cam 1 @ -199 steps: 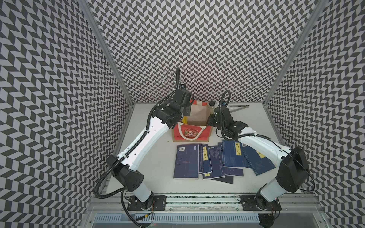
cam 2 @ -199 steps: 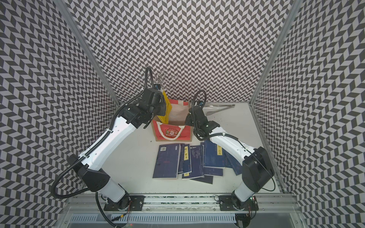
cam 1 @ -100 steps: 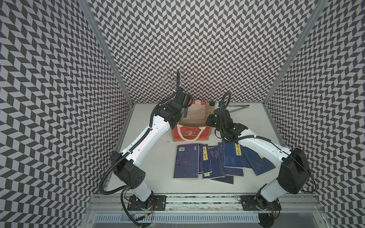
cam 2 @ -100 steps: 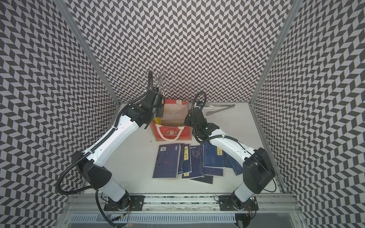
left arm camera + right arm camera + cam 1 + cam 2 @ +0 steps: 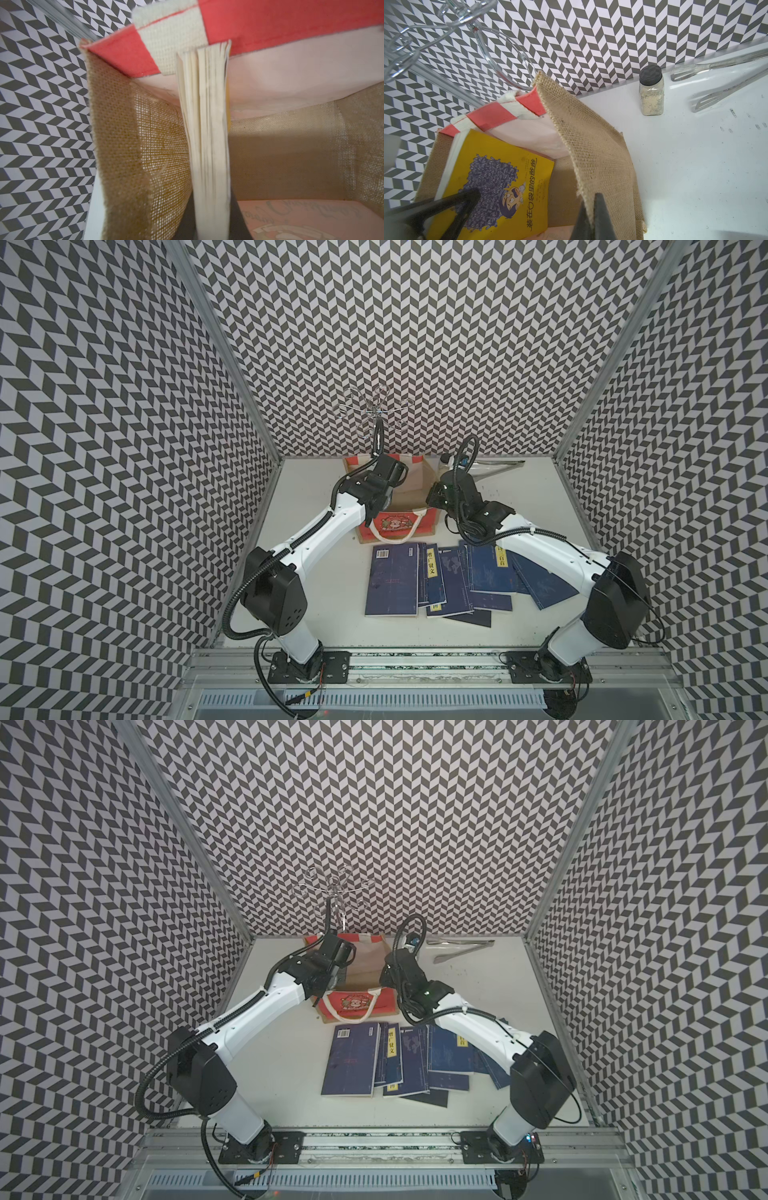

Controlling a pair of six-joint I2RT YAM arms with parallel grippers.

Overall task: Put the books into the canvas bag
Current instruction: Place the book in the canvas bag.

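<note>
I will move my left gripper away from my right gripper to the bag's jute side [image 5: 160, 160] next and let go of the yellow book. That side is close beside its fingers.
The canvas bag [image 5: 400, 526] [image 5: 353, 1003] stands open at the back of the table, red cartoon panel facing front. My left gripper [image 5: 212, 207] is shut on a bright yellow book [image 5: 500, 166], held upright inside the bag near its left jute side; the left wrist view shows the book's pale page edges [image 5: 205, 124] between dark fingers [image 5: 188, 220]. My right gripper [image 5: 591, 203] is shut on the top edge of the bag's right jute side [image 5: 587, 141], holding it out. Several navy blue books [image 5: 392, 580] [image 5: 353, 1058] lie overlapping on the table in front of the bag.
A spice jar [image 5: 651, 91] with a black lid and metal tongs [image 5: 716, 66] lie at the back right by the wall. A wire rack [image 5: 374, 410] rises behind the bag. The right arm's forearm [image 5: 540, 547] passes over the rightmost books.
My left gripper has lowered the yellow book from above the bag's left rim down into the bag. The right gripper has kept hold of the bag's right side.
</note>
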